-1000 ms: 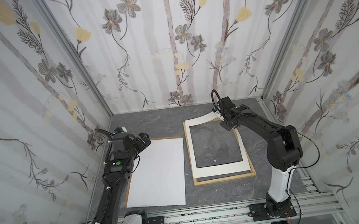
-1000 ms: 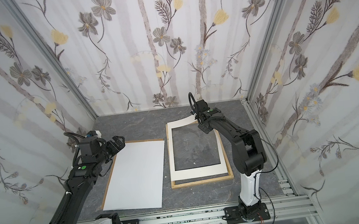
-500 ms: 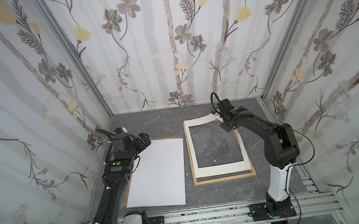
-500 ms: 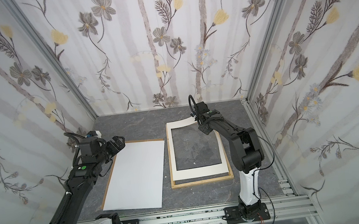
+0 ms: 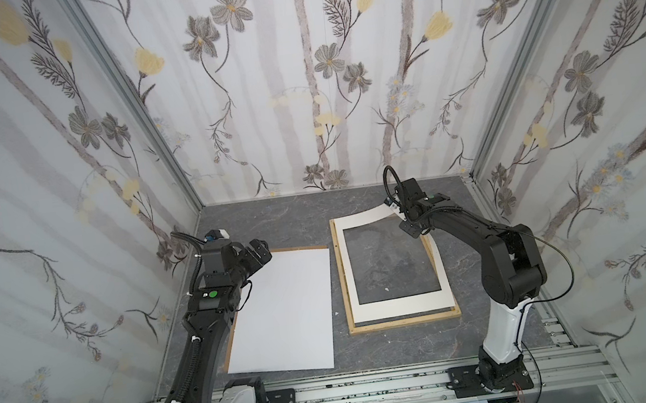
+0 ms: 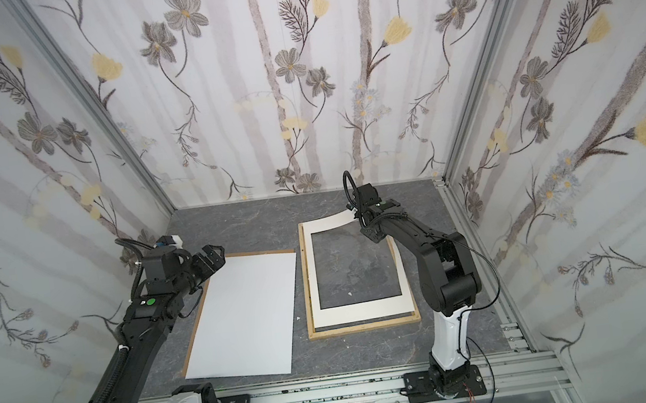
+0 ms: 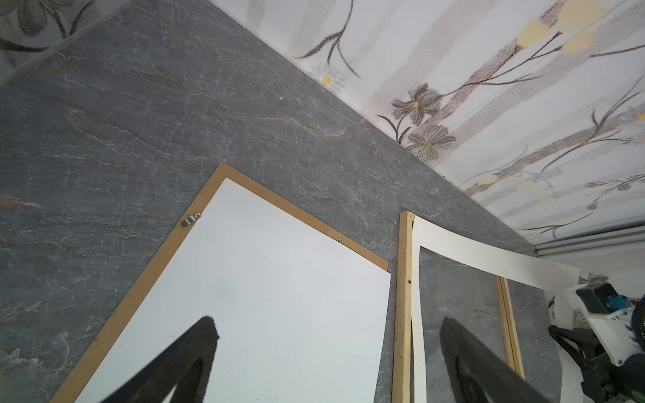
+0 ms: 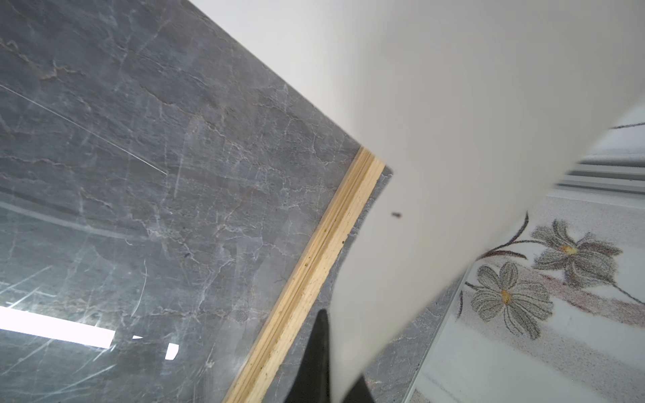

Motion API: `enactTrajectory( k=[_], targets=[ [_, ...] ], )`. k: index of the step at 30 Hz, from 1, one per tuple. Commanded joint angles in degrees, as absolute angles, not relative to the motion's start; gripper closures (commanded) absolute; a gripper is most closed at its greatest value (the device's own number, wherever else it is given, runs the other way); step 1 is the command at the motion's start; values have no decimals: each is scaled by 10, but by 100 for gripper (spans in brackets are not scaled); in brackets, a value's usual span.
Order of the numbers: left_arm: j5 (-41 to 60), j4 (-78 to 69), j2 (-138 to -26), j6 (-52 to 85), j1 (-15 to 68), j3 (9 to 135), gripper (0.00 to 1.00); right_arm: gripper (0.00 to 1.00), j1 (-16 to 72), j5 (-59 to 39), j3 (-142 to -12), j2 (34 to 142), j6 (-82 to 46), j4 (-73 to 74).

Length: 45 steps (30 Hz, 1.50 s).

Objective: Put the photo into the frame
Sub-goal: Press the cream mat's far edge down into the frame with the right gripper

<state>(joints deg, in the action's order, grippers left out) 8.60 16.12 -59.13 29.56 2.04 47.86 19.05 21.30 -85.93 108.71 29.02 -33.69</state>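
Observation:
My right gripper draws the mat board back next and releases its corner, as the gap inside the frame's near bar (image 5: 406,316) lies back from that gripper.
The photo (image 5: 284,312) (image 6: 247,316) (image 7: 279,296) lies white side up on a brown backing panel (image 5: 298,249) at the left. My left gripper (image 5: 264,247) (image 7: 328,324) hovers open over its far left corner, holding nothing. At the right lies the light wooden frame (image 5: 405,321) (image 6: 364,327) (image 7: 403,296) (image 8: 314,272). A white windowed mat board (image 5: 401,306) (image 6: 362,310) (image 8: 453,104) rests in it. My right gripper (image 5: 395,207) (image 8: 343,377) is shut on the mat board's far right corner, which curls up off the frame.
A scratched glass pane (image 8: 104,279) sits inside the frame. The backing panel carries a small metal clip (image 7: 191,220) near its far edge. Flowered walls close in the grey stone-look table (image 5: 281,220) on three sides, and an aluminium rail (image 5: 378,388) runs along the front.
My right gripper has shifted slightly with the mat board's corner, and the corner sits a little lower. The left arm has not moved.

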Motion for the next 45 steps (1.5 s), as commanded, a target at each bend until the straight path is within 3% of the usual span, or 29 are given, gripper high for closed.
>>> enactTrajectory(
  k=[1, 14, 33, 42, 45],
  targets=[
    [85, 148, -589, 295, 20, 480, 0, 100, 190, 200, -859, 1078, 296, -329],
    [88, 148, -584, 298, 20, 478, 0, 100, 194, 154, -855, 1072, 282, -356],
    [91, 153, -570, 299, 20, 474, 0, 100, 198, 197, -835, 1070, 280, -348],
    [91, 154, -570, 302, 20, 476, 0, 91, 198, 203, -829, 1073, 278, -344],
    [92, 153, -570, 303, 20, 476, 0, 84, 198, 208, -827, 1074, 275, -342]
  ],
)
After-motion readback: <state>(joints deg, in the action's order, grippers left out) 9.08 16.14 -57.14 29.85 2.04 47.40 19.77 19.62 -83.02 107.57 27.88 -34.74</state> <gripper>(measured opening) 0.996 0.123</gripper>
